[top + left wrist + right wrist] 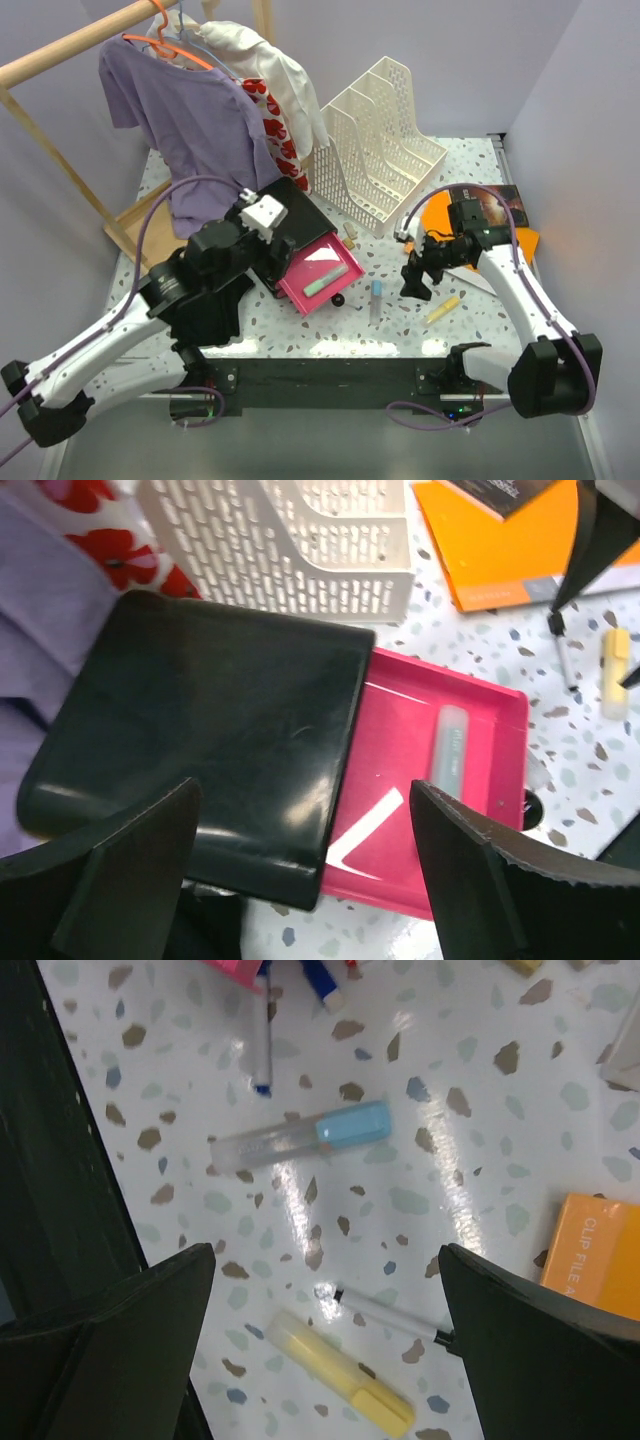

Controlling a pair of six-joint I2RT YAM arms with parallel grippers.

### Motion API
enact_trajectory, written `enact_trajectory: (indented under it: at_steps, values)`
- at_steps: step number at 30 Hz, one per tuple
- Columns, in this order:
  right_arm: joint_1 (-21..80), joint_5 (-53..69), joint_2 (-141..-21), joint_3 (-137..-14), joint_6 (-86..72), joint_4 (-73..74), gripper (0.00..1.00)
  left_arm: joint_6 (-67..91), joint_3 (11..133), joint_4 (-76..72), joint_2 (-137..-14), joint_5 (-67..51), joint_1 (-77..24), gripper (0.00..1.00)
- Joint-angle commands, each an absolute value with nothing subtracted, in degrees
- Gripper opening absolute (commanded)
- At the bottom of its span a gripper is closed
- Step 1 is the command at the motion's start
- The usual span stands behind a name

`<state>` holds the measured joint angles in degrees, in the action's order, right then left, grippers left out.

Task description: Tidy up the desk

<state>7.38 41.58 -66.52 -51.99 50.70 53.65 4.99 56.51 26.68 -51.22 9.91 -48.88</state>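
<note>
My right gripper has the highlighter lying slanted across the open gap between its fingers. It needs to go back down onto the yellow highlighter [443, 308] next and turn until its fingers are on both sides of the highlighter's body.
The desk [470, 160] is a white speckled tabletop. On it a black box [220, 720] has its pink drawer [480, 810] pulled out, with a pale green marker [448, 745] lying inside. My left gripper [300, 880] hovers open above the box's front edge and the drawer [318, 270], holding nothing. My right gripper [325, 1350] hangs open over a yellow highlighter [340, 1370] and a thin white pen [390, 1315]. A blue-capped clear marker [300, 1138] lies just beyond them. In the top view the right gripper [415, 278] stands between that marker [376, 295] and the highlighter [443, 308].
A cream file rack [380, 145] stands behind the drawer. An orange folder [440, 215] and a dark book [500, 205] lie at the right. A wooden clothes rail with a purple shirt [190, 130] fills the back left. More pens [262, 1040] lie near the drawer.
</note>
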Motion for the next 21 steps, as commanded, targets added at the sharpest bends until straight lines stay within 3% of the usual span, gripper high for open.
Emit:
enact_trajectory:
  at_steps: [1, 5, 9, 21]
  values:
    - [7.2, 35.2, -71.9, -55.6, 79.5, 72.9, 0.99, 1.8, 47.8, 17.0, -41.0, 18.9, -48.8, 0.92]
    - [7.2, 25.6, -75.8, -55.1, 93.2, 79.0, 0.98, 1.8, 40.1, 14.1, -34.1, 21.4, -48.7, 0.94]
    - [7.2, 15.4, -73.7, -50.6, 96.7, 73.1, 0.97, 2.1, 38.8, 14.3, -29.5, 21.7, -48.1, 0.95]
    - [7.2, 9.5, -73.2, -38.8, 93.7, 52.7, 0.82, 0.6, 38.1, 14.4, -27.9, 22.0, -46.2, 0.95]
